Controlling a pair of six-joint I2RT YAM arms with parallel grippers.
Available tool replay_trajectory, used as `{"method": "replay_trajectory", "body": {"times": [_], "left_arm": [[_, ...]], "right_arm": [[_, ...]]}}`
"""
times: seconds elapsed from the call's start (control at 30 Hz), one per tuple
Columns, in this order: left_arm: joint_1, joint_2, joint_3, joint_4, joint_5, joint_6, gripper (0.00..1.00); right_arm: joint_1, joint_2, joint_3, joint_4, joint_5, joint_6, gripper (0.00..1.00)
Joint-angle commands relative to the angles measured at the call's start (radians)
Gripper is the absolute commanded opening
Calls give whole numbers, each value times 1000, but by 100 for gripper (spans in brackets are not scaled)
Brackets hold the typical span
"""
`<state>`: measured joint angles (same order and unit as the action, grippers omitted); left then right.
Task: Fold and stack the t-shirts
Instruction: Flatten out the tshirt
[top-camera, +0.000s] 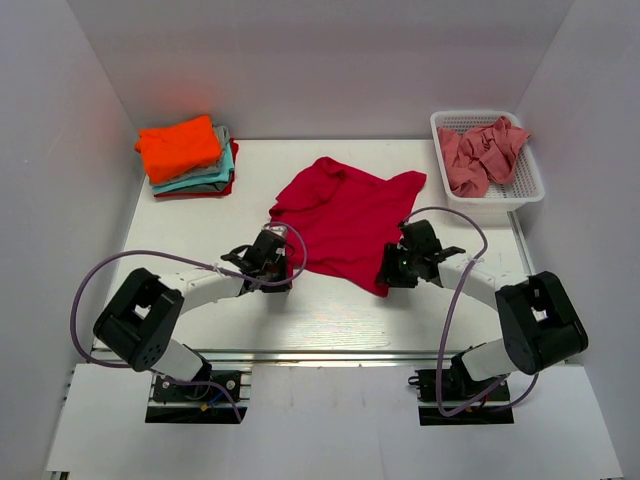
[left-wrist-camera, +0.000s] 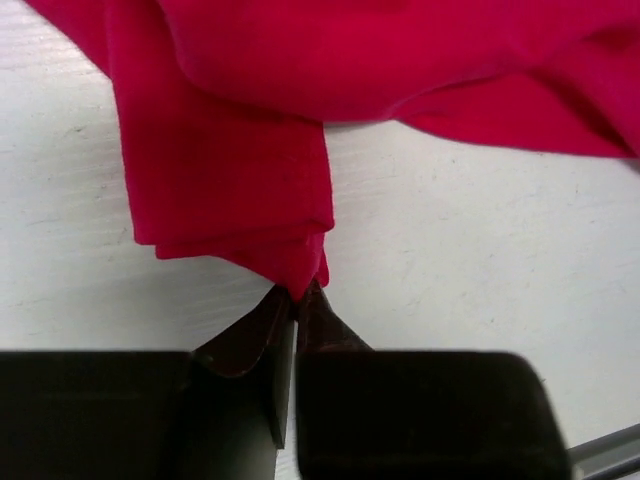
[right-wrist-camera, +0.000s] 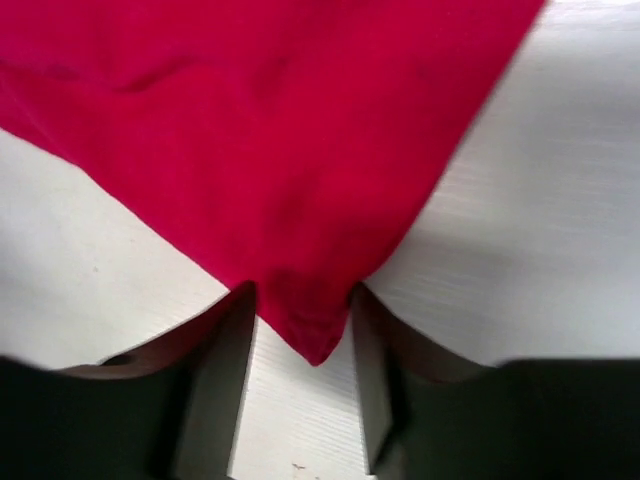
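Observation:
My left gripper will lift the rumpled shirt to spread it, then carry it outward, lower it partway and release it while still well above the tabletop (top-camera: 261, 164) beside the stack.
A deep crimson red t-shirt (top-camera: 345, 215) lies rumpled on the middle of the table. My left gripper (top-camera: 272, 262) is at its near left corner, and in the left wrist view it (left-wrist-camera: 298, 292) is shut on a folded point of the red cloth (left-wrist-camera: 225, 190). My right gripper (top-camera: 392, 272) is at the near right corner; in the right wrist view it (right-wrist-camera: 302, 315) is open with the shirt's corner (right-wrist-camera: 310, 335) lying between the fingers. A stack of folded t-shirts, orange (top-camera: 178, 146) on top of teal, grey and red, sits at the back left.
A white mesh basket (top-camera: 523, 193) at the back right holds a crumpled salmon-pink t-shirt (top-camera: 482, 153). White walls close in the table on the left, the back and the right. Purple cables loop beside both arms.

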<state>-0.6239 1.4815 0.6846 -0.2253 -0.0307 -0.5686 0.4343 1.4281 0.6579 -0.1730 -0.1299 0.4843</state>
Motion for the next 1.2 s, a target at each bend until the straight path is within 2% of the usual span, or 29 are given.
{"method": "replay_trajectory", "body": {"times": [0.0, 0.03, 0.1, 0.13, 0.17, 0.27, 0.47, 0.53, 0.63, 0.67, 0.77, 1.0, 1.13, 1.17], "left_arm": [[-3, 7, 36, -71, -58, -14, 12], [-3, 16, 50, -71, -67, -14, 10], [-3, 16, 61, -95, -89, -14, 6], [-3, 16, 61, -109, -103, -14, 0], [-3, 16, 72, -124, -112, -14, 0], [-3, 5, 84, -155, -159, -14, 0], [-3, -47, 171, -308, -360, -14, 0], [-3, -47, 242, -379, -461, -14, 0], [-3, -56, 338, -463, -613, -46, 0], [-3, -56, 383, -479, -680, -66, 0], [-3, -69, 467, -528, -782, -96, 0], [-3, -138, 665, -542, -1024, -62, 0], [-3, -207, 737, -464, -1162, 16, 0], [-3, -228, 747, -388, -1173, 51, 0]], "right_arm": [[21, 22, -9, 35, -76, 4, 45], [23, 19, -17, 46, -89, 5, 42], [26, 28, -14, 69, -80, 20, 28], [27, 32, -12, 70, -73, 20, 20], [33, 32, -7, 72, -57, 26, 0], [34, 29, 19, 52, 53, 43, 0], [34, -154, 71, 84, 330, 25, 0], [32, -228, 98, 116, 431, 11, 0], [30, -294, 129, 153, 505, 8, 0], [27, -323, 132, 199, 579, 4, 0], [27, -386, 158, 252, 668, -41, 0], [27, -463, 291, 363, 728, -194, 0], [29, -503, 367, 405, 751, -307, 0], [26, -508, 379, 420, 753, -323, 0]]}}
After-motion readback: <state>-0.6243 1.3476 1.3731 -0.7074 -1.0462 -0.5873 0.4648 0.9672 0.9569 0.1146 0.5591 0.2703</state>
